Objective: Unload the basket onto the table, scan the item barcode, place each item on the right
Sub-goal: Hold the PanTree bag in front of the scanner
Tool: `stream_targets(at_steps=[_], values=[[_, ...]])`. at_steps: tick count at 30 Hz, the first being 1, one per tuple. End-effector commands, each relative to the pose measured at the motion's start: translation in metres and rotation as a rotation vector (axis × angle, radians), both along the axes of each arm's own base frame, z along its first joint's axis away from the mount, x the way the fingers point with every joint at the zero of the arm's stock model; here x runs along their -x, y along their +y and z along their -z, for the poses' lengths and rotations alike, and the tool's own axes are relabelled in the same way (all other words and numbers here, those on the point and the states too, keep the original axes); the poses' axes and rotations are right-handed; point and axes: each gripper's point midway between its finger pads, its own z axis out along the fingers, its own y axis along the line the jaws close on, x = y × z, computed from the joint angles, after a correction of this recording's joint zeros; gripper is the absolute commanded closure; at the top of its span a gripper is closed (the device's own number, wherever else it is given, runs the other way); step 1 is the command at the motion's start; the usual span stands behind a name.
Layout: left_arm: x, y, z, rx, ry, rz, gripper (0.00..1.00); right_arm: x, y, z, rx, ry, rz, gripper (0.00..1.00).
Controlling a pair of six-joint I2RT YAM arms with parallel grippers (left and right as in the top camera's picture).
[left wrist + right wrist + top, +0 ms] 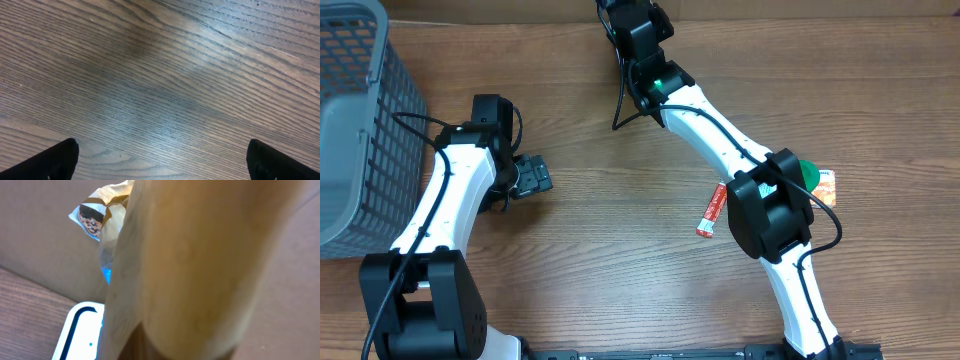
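Observation:
I need to bring my right gripper back from the table's far edge next and down over the red tube (713, 210) to release the tan packet, as other items are there.
The item, a tan crinkled packet (200, 255) with a cookie picture on its top corner, fills the right wrist view and hides the fingers; it is held up close to the camera. Below it at the lower left lies a white scanner (80, 332) with a dark outline and a blue dot. In the overhead view my right gripper (632, 22) reaches to the far edge of the table, and the packet is hidden under the wrist. My left gripper (533, 178) hovers low over bare wood, jaws wide open (161, 147) with nothing between them.
A grey mesh basket (360, 120) stands at the far left. A red tube (712, 210), a green round thing (808, 172) and an orange packet (827, 183) lie by the right arm's elbow. A black cable (620, 100) trails over the table at the back.

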Motion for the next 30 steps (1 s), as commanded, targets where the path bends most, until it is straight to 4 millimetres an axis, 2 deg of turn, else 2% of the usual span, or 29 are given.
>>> stream_targets(at_steps=[1, 8, 14, 21, 30], values=[[-0.006, 0.002, -0.004, -0.012, -0.017, 0.0, 0.0, -0.007, -0.002, 0.017, -0.004, 0.014, 0.003, 0.96], [-0.006, 0.002, -0.004, -0.012, -0.017, 0.0, 0.0, -0.011, -0.001, 0.046, 0.011, 0.059, -0.016, 0.96], [-0.006, 0.002, -0.004, -0.012, -0.017, 0.0, 0.01, -0.006, 0.014, 0.053, -0.014, 0.094, -0.084, 0.96], [-0.006, 0.002, -0.004, -0.012, -0.017, 0.0, 0.0, 0.004, 0.023, 0.073, -0.029, 0.182, -0.129, 0.96], [-0.006, 0.002, -0.004, -0.012, -0.017, 0.0, 0.0, 0.013, 0.032, 0.088, -0.041, 0.256, -0.192, 0.96]])
